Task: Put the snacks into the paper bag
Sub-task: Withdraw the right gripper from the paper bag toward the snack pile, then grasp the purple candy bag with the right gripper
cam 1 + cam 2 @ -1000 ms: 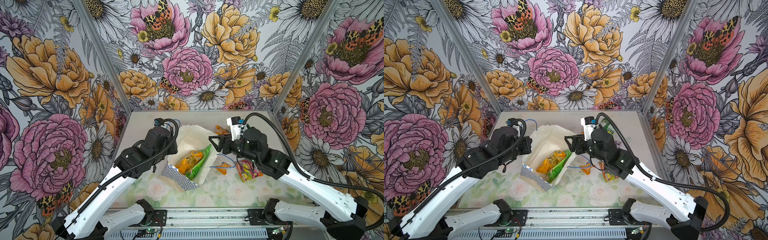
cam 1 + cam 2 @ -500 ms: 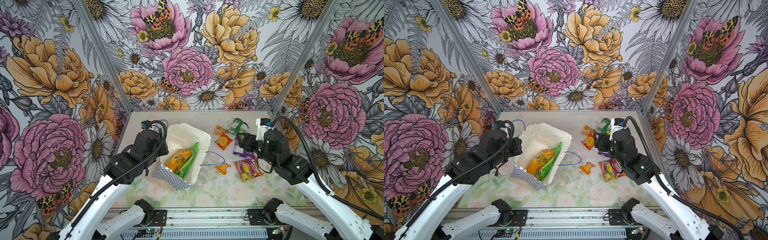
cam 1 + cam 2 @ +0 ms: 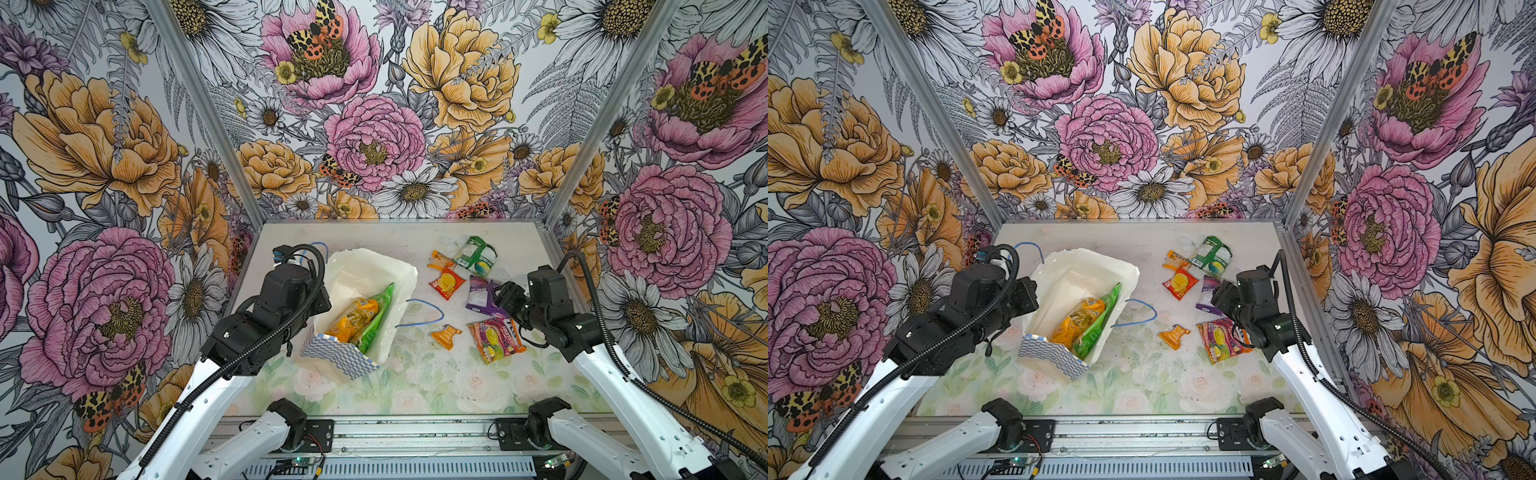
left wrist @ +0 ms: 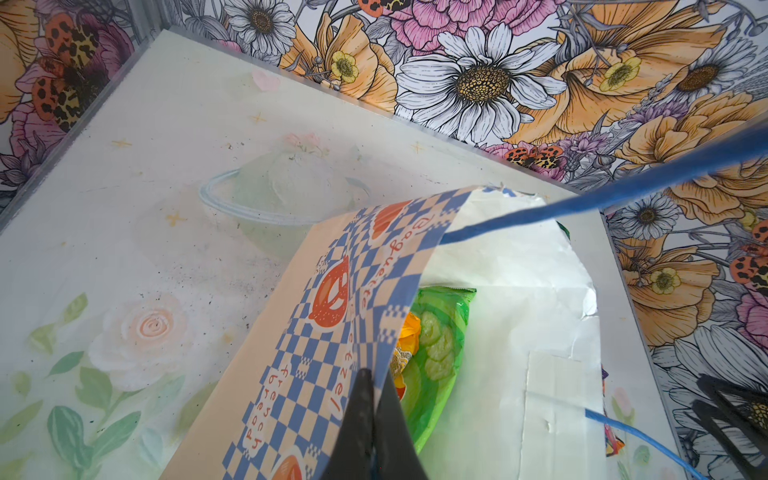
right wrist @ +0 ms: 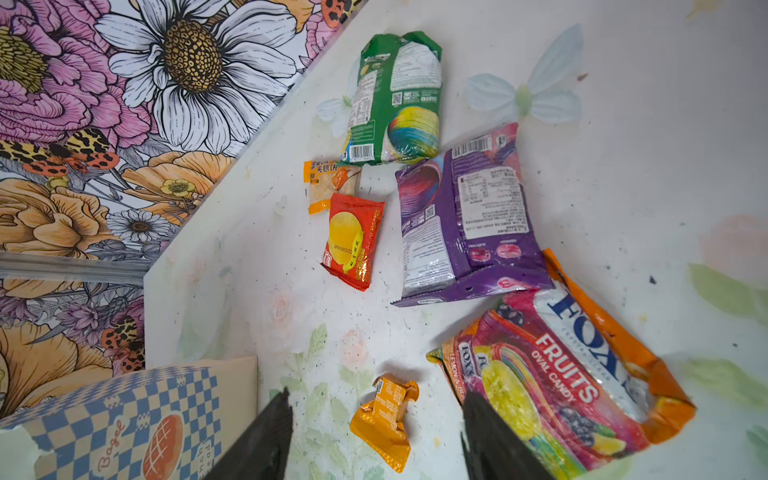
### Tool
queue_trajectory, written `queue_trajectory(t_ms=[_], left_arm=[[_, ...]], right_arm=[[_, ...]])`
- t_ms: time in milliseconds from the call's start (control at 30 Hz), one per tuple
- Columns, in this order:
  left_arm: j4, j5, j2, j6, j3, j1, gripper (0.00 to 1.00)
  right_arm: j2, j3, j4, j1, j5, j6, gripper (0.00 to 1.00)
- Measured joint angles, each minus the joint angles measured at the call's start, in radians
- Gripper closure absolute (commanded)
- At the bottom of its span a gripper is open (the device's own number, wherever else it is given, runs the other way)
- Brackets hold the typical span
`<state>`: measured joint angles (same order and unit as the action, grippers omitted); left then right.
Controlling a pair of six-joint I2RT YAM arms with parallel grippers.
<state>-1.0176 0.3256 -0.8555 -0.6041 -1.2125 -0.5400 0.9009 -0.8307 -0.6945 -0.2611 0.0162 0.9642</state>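
The purple packet's near end (image 3: 483, 309) (image 5: 472, 291) is below the open fingers, and the packet's flat seam faces them, so my right gripper needs to turn and go down onto that end next.
The paper bag (image 3: 401, 272) (image 3: 1059, 365) stands left of centre with its mouth open in both top views. A big orange-yellow packet (image 3: 353, 320) and a green packet (image 3: 379, 316) lie inside. My left gripper (image 4: 374, 384) is shut on the bag's checkered left wall (image 4: 328, 291). Loose snacks lie on the right: a green packet (image 5: 395, 99), a small orange sachet (image 5: 328, 183), a red packet (image 5: 353, 241), a purple packet (image 5: 465, 216), a Fox's Fruits packet (image 5: 561, 374) and a crumpled orange sachet (image 5: 384, 419). My right gripper (image 5: 376, 395) (image 3: 500, 293) hangs open above that crumpled sachet, holding nothing.
One blue cord handle (image 3: 424, 311) trails on the table between the bag and the loose packets; the other (image 4: 602, 195) arches up beside my left gripper, at the bag's back left. The right wall's metal post (image 3: 552, 216) stands close behind my right arm. A metal rail (image 3: 407, 436) runs along the front edge.
My right arm has drawn back from over the bag's mouth to the right, above the loose packets. The left gripper has pulled the bag a little to the left.
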Motion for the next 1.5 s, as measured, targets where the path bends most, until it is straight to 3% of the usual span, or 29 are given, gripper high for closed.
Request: queue_trajectory(t_ms=[267,567,1333,1500], left_arm=[[0.01,-0.004,0.028,0.0,0.027,0.006,1.0],[0.013,-0.021,0.044,-0.004,0.04,0.013,1.0],[0.02,-0.045,0.042,-0.023,0.044,0.014,1.0],[0.021,-0.054,0.035,-0.023,0.044,0.014,1.0]], right_arm=[[0.092,0.163,0.175,0.034,0.089,0.175,0.32],[0.216,0.247,0.409,0.034,0.079,0.378,0.34],[0.478,0.317,0.706,0.037,0.008,0.638,0.38],[0.538,0.317,0.778,0.052,-0.017,0.649,0.46]])
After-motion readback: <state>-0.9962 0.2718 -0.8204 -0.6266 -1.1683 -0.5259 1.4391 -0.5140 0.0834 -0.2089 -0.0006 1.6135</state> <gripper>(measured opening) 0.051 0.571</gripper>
